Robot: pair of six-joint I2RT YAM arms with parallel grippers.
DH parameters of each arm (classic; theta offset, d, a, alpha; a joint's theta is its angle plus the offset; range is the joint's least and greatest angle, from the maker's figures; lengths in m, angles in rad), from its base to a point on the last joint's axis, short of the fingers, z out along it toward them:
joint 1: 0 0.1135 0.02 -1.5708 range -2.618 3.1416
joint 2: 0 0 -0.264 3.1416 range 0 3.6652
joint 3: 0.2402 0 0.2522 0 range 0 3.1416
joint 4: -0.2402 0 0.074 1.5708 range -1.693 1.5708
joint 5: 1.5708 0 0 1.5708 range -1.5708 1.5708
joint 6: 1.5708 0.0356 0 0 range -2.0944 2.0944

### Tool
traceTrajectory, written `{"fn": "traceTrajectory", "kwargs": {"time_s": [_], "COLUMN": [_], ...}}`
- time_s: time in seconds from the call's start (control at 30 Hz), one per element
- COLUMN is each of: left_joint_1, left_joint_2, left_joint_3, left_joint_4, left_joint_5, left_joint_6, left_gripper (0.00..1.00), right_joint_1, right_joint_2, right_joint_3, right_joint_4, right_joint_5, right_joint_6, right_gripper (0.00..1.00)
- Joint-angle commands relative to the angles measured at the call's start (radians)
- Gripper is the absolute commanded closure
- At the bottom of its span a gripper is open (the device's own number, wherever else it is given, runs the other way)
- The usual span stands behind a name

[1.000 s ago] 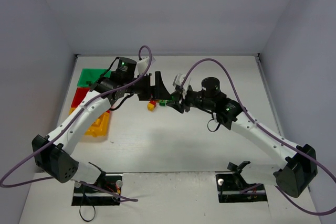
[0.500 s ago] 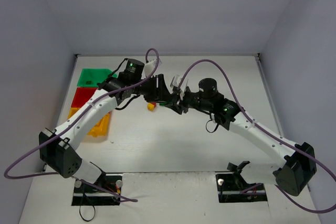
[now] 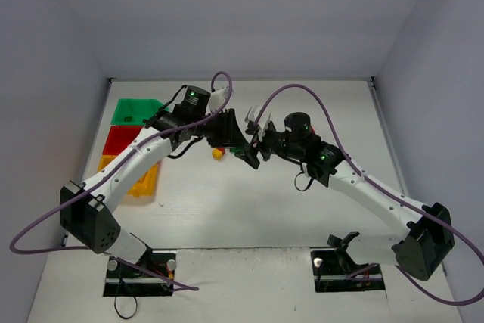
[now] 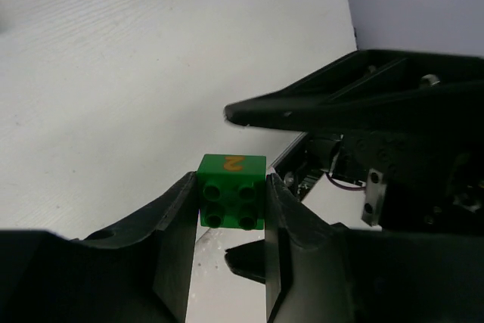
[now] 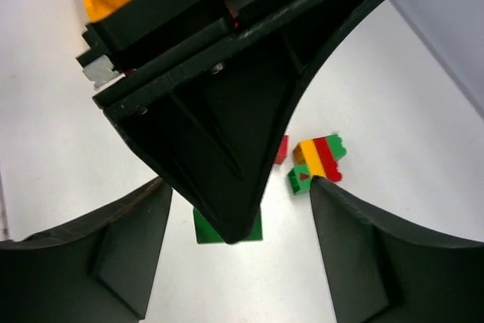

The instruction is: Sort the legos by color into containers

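Observation:
Next, my left gripper swings outward, to the left in the top view, over the green container (image 3: 134, 110), to release the green lego where its color matches.
A green lego (image 4: 231, 191) with an orange "2" on it is held off the table, with my left gripper (image 4: 231, 213) shut on its two sides. My right gripper (image 5: 238, 213) stands open just beside it, its fingers (image 5: 113, 251) wide apart and touching nothing; the left gripper's dark finger (image 5: 227, 126) reaches between them and hides most of the green lego (image 5: 203, 230). In the top view the left gripper (image 3: 236, 144) and the right gripper (image 3: 252, 153) meet tip to tip at mid-table. The green container (image 3: 134, 110), red container (image 3: 119, 138) and yellow container (image 3: 140, 179) sit at the far left.
Below the grippers lie a stacked lego in yellow, red and green (image 5: 319, 158), a green lego with a red mark (image 5: 299, 180) and a red lego (image 5: 281, 149). A yellow and red lego (image 3: 218, 153) shows beside the left gripper. Purple cables loop over both arms.
The left gripper moved right and closed on the green lego. The right gripper, shut before, has opened and let go of it.

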Motion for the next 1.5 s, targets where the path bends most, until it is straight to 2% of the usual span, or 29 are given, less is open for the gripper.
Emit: {"fn": "traceTrajectory", "kwargs": {"time_s": [0.0, 0.03, 0.2, 0.33, 0.4, 0.57, 0.73, 0.9, 1.0, 1.03, 1.1, 1.13, 1.23, 1.33, 1.47], "left_joint_1": [0.038, 0.052, 0.157, 0.269, 0.331, 0.479, 0.59, 0.657, 0.674, 0.674, 0.673, 0.673, 0.67, 0.659, 0.628], "left_joint_2": [0.019, 0.023, 0.064, 0.104, 0.134, 0.237, 0.364, 0.509, 0.573, 0.592, 0.602, 0.596, 0.564, 0.515, 0.426], "left_joint_3": [0.043, 0.048, 0.075, 0.146, 0.2, 0.328, 0.44, 0.563, 0.624, 0.637, 0.663, 0.663, 0.646, 0.622, 0.554], "left_joint_4": [-0.021, -0.029, -0.068, -0.13, -0.147, -0.164, -0.168, -0.184, -0.197, -0.2, -0.208, -0.205, -0.196, -0.202, -0.222], "left_joint_5": [-0.057, -0.062, -0.1, -0.221, -0.353, -0.601, -0.723, -0.772, -0.786, -0.786, -0.78, -0.777, -0.757, -0.742, -0.714], "left_joint_6": [0.079, 0.086, 0.14, 0.185, 0.212, 0.252, 0.26, 0.266, 0.269, 0.272, 0.274, 0.274, 0.274, 0.272, 0.267], "left_gripper": [1.0, 1.0, 1.0, 1.0, 1.0, 0.97, 0.95, 0.94, 0.82, 0.73, 0.62, 0.48, 0.3, 0.25, 0.24], "right_joint_1": [0.005, -0.004, -0.05, -0.134, -0.197, -0.216, -0.216, -0.216, -0.216, -0.216, -0.216, -0.219, -0.236, -0.266, -0.298], "right_joint_2": [-0.012, -0.024, -0.051, -0.076, -0.079, -0.067, -0.039, -0.029, -0.019, -0.018, 0.004, 0.013, 0.082, 0.158, 0.243], "right_joint_3": [0.022, 0.014, 0.007, -0.02, -0.044, -0.073, -0.109, -0.135, -0.145, -0.147, -0.147, -0.141, -0.113, -0.066, 0.005], "right_joint_4": [0.099, 0.095, 0.05, 0.027, 0.024, -0.002, -0.013, -0.013, -0.019, -0.023, -0.036, -0.043, -0.077, -0.1, -0.112], "right_joint_5": [0.085, 0.105, 0.217, 0.271, 0.285, 0.389, 0.432, 0.429, 0.455, 0.47, 0.519, 0.557, 0.648, 0.677, 0.708], "right_joint_6": [0.029, 0.045, 0.088, 0.165, 0.228, 0.314, 0.397, 0.426, 0.434, 0.438, 0.453, 0.472, 0.544, 0.608, 0.598], "right_gripper": [0.28, 0.16, 0.06, 0.05, 0.06, 0.1, 0.11, 0.11, 0.11, 0.11, 0.11, 0.12, 0.16, 0.17, 0.14]}}
